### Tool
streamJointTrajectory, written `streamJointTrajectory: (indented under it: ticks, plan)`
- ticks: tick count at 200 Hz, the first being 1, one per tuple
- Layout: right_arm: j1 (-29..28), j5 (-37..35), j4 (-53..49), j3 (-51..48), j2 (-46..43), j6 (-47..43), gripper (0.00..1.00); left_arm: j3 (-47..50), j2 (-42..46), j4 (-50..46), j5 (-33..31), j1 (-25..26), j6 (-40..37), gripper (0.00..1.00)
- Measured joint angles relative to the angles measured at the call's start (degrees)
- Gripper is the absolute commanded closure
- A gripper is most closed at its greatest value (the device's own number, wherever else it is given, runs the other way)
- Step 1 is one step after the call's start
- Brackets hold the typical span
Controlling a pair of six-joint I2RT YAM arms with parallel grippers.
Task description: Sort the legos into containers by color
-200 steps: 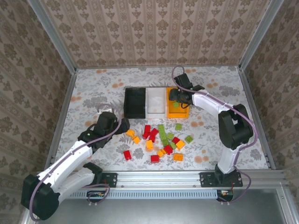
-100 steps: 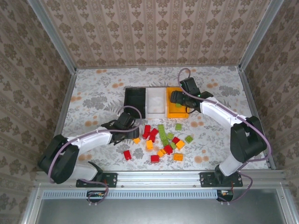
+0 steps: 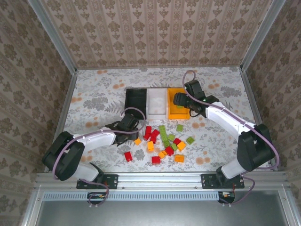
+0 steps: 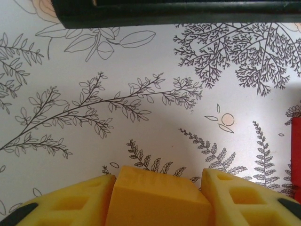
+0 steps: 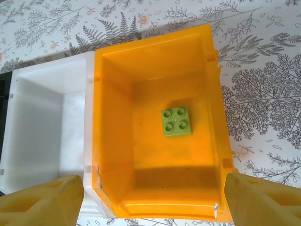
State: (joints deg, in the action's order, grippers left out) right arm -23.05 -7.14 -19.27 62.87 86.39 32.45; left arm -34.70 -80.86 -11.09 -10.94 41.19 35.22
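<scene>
My left gripper lifts the orange lego next and carries it outward past the black bin's near side to release it inside the black bin (image 3: 135,102).
My left gripper (image 3: 130,127) is shut on an orange lego (image 4: 157,197), low over the table just in front of the black bin (image 3: 135,102); the brick sits tight between both yellow fingers (image 4: 61,202). My right gripper (image 3: 180,100) hangs open above the orange bin (image 5: 150,117), with nothing between its fingers (image 5: 263,200). One light green lego (image 5: 176,121) lies flat on that bin's floor. The white bin (image 3: 157,104) stands between the black and orange ones. Several red, orange and green legos (image 3: 162,141) lie scattered in front of the bins.
The black bin's near wall (image 4: 174,12) crosses the top of the left wrist view, and a red brick (image 4: 296,150) shows at its right edge. The white bin (image 5: 42,127) looks bare inside. Metal frame walls enclose the floral table (image 3: 94,94).
My left arm swung right to the near-left orange lego and shut on it. My right gripper drifted slightly right and to the front over the orange bin.
</scene>
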Motion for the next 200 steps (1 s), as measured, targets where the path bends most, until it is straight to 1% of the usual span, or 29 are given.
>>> streamJointTrajectory:
  ticks: [20,43,62,78,93,105,123,141,157,177,200]
  plan:
    - [0.0,0.0,0.0,-1.1,-0.8,0.6,0.2,0.0,1.7,-0.5,-0.4,0.0,-0.1,0.63]
    - [0.0,0.0,0.0,-2.5,-2.4,0.9,0.2,-0.9,6.9,-3.4,-1.3,0.0,-0.3,0.63]
    - [0.0,0.0,0.1,-4.0,-3.9,1.1,0.2,-4.9,10.6,-6.4,-2.2,-0.4,-1.2,0.63]
    - [0.0,0.0,0.8,-5.6,-5.0,1.6,0.2,-10.0,10.8,-7.3,-2.3,-1.9,-2.5,0.63]
    - [0.0,0.0,1.1,-6.9,-5.2,2.1,0.2,-15.0,8.8,-6.9,-2.4,-4.4,-3.6,0.62]
    - [0.0,0.0,1.0,-7.6,-5.2,2.3,0.2,-18.9,5.6,-6.5,-2.4,-6.3,-4.5,0.62]
    - [0.0,0.1,0.9,-8.1,-5.2,2.3,0.21,-24.5,-1.6,-6.0,-2.4,-8.5,-6.0,0.62]
    - [-0.1,0.3,0.9,-8.7,-6.0,2.4,0.21,-29.0,-8.1,-6.1,-2.1,-9.6,-7.0,0.61]
    - [-0.1,0.7,0.8,-10.1,-7.6,2.5,0.21,-32.6,-13.2,-6.7,-1.9,-10.0,-7.9,0.55]
    - [-0.1,1.4,0.6,-11.8,-9.4,2.5,0.2,-36.2,-17.5,-7.0,-1.7,-10.1,-8.8,0.41]
    - [-0.1,1.9,-0.4,-13.7,-10.8,2.5,0.19,-38.0,-19.1,-7.2,-1.0,-10.1,-9.2,0.25]
